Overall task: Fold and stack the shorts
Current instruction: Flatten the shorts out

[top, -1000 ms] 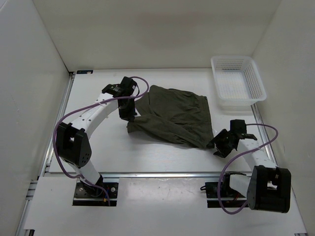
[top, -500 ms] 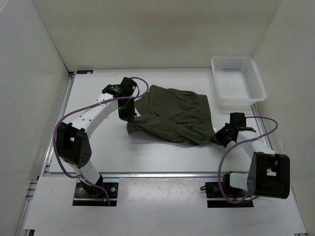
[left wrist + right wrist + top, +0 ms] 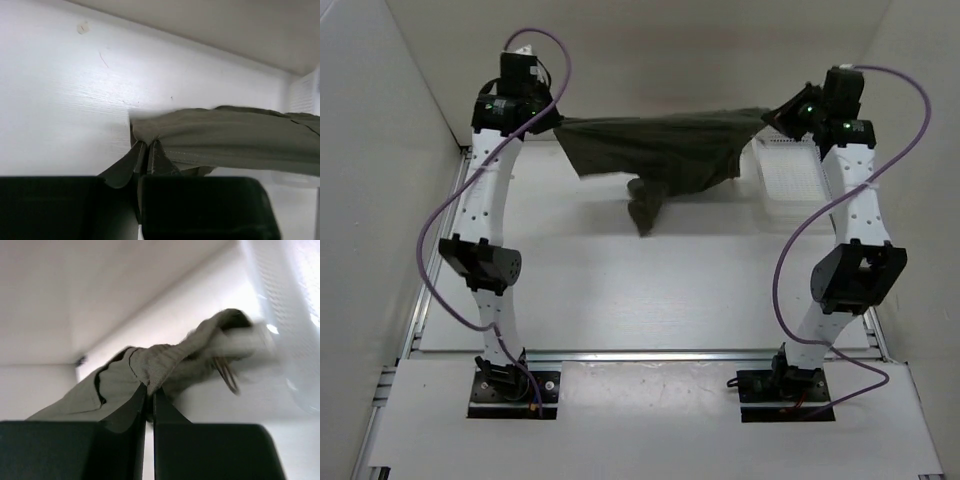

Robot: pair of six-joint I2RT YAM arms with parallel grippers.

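I will draw my right gripper back and down toward the bare tabletop nearer my base and release the corner of the shorts above it, because the shorts (image 3: 660, 150) hang in the air.
The dark olive-green shorts (image 3: 660, 150) hang stretched in the air between both raised arms, above the back of the table, with one leg (image 3: 646, 205) drooping down in the middle. My left gripper (image 3: 556, 123) is shut on the left corner of the shorts (image 3: 200, 137), the fabric pinched between its fingertips (image 3: 148, 150). At the right, my right gripper (image 3: 770, 115) is shut on the other corner of the shorts (image 3: 165, 365), cloth bunched at its tips (image 3: 150, 390). A drawstring loop (image 3: 227, 375) dangles by that grip.
A white basket (image 3: 800, 175) stands at the back right of the table, partly behind the right arm and just beside the shorts' right corner; its mesh wall (image 3: 285, 315) shows close in the right wrist view. White walls enclose the table (image 3: 620, 290).
The right gripper closed on the shorts' right corner. Both arms then rose high and toward the back, lifting the shorts off the table and stretching them between them.
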